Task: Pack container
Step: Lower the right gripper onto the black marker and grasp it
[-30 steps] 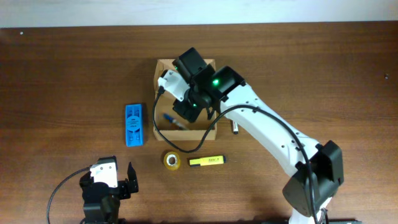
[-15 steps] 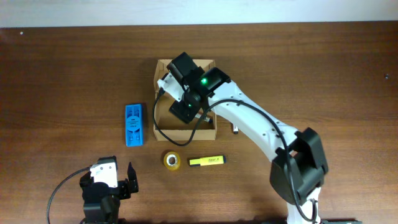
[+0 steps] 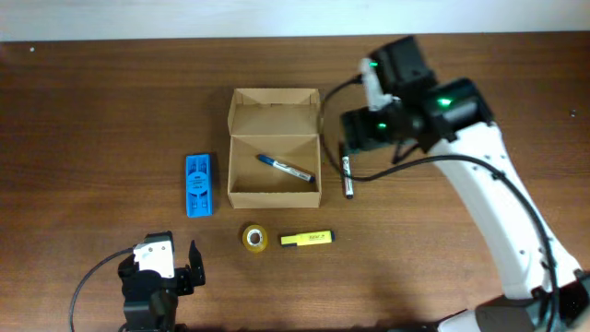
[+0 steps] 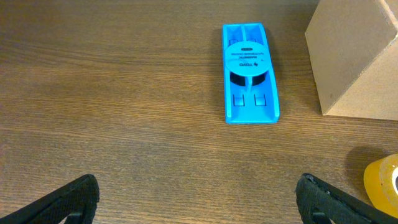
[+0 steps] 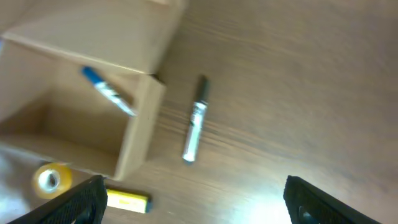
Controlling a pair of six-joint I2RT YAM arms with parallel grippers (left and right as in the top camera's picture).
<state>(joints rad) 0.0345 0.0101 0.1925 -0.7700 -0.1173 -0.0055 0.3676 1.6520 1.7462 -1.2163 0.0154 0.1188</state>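
Next, my right gripper lowers toward the white body of the marker [image 3: 348, 175] [image 5: 196, 121], because the marker lies below it on the tabletop beside the box.
The container [image 3: 274, 197] is a tan cardboard box in mid-table, with its flap lid [image 3: 274, 111] standing open at the back. A blue-capped pen [image 3: 286, 167] lies on its floor. My right gripper [image 3: 355, 129] hovers open and empty just right of the box, above a black-and-white marker [image 3: 348, 175]. In the right wrist view the gripper [image 5: 199, 202] has the marker [image 5: 196, 121] ahead of it and the box wall [image 5: 140, 124] and pen [image 5: 109, 90] to its left. My left gripper [image 3: 159, 267] rests open at the front left, and its wrist view [image 4: 199, 205] shows bare table between the fingers.
A flat blue plastic object [image 3: 198, 184] [image 4: 250, 71] lies left of the box. In front of the box sit a yellow tape roll [image 3: 255, 237] [image 4: 384, 180] and a yellow highlighter [image 3: 306, 239] [image 5: 127, 200].
My right gripper has opened, come up out of the box and swung right, leaving the blue-capped pen inside. The left arm has not moved.
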